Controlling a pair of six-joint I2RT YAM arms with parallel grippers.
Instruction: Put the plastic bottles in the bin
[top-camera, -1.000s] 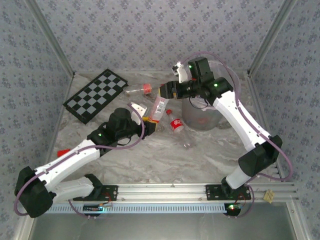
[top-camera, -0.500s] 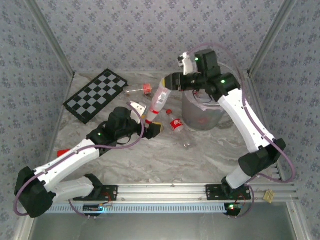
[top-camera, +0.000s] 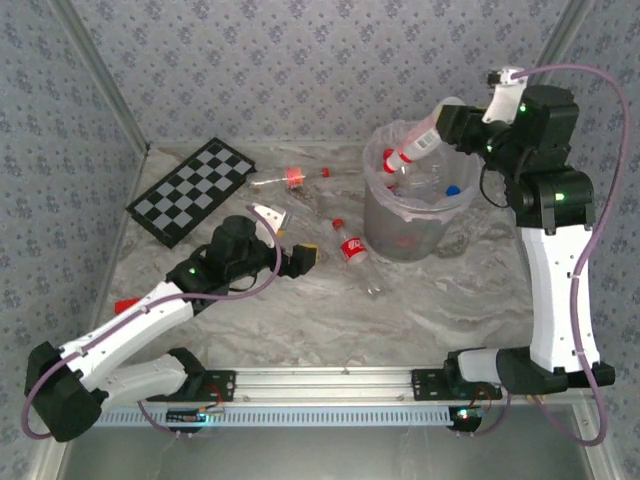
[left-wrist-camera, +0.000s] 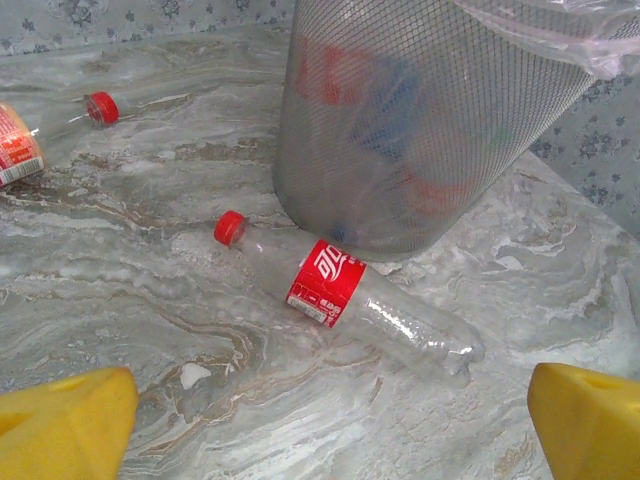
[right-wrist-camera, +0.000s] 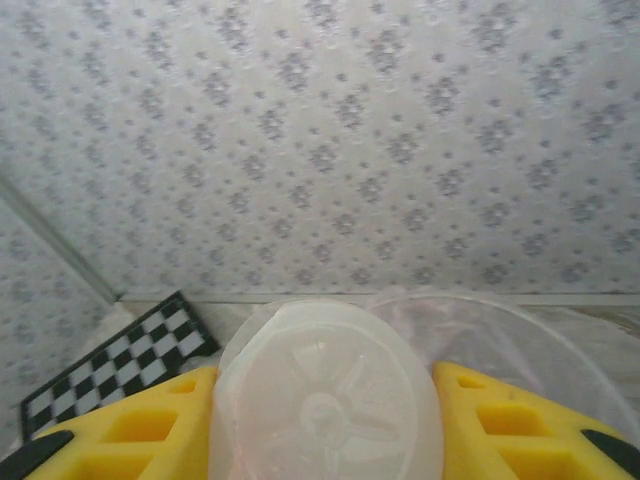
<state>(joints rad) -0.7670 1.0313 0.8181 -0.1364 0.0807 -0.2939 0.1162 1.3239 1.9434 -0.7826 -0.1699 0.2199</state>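
The bottle's cap points inside the bin, and the bin's opening (top-camera: 424, 182) (right-wrist-camera: 505, 350) is below my right gripper. Next, my right gripper will tilt downward, lower into the opening and release the bottle.
My right gripper (top-camera: 445, 122) is raised over the bin (top-camera: 400, 235) and shut on a plastic bottle (top-camera: 413, 144), which slants down with its red cap toward the bin's mouth. In the right wrist view the bottle's clear base (right-wrist-camera: 325, 400) sits between the yellow fingers (right-wrist-camera: 130, 435). Several bottles lie inside the bin. My left gripper (top-camera: 303, 258) is low over the table, open and empty. A red-labelled bottle (left-wrist-camera: 325, 283) lies ahead of it against the bin's mesh wall (left-wrist-camera: 420, 130). Another bottle (top-camera: 275, 180) lies farther back.
A black-and-white chequered board (top-camera: 195, 190) lies at the back left. A further red-labelled bottle (left-wrist-camera: 20, 150) lies at the left edge of the left wrist view. A small red object (top-camera: 125, 305) rests beside the left arm. Patterned walls enclose the table.
The left gripper opened and let go of the bottle. The right gripper closed on it and swung it up and right, from above the table to above the bin.
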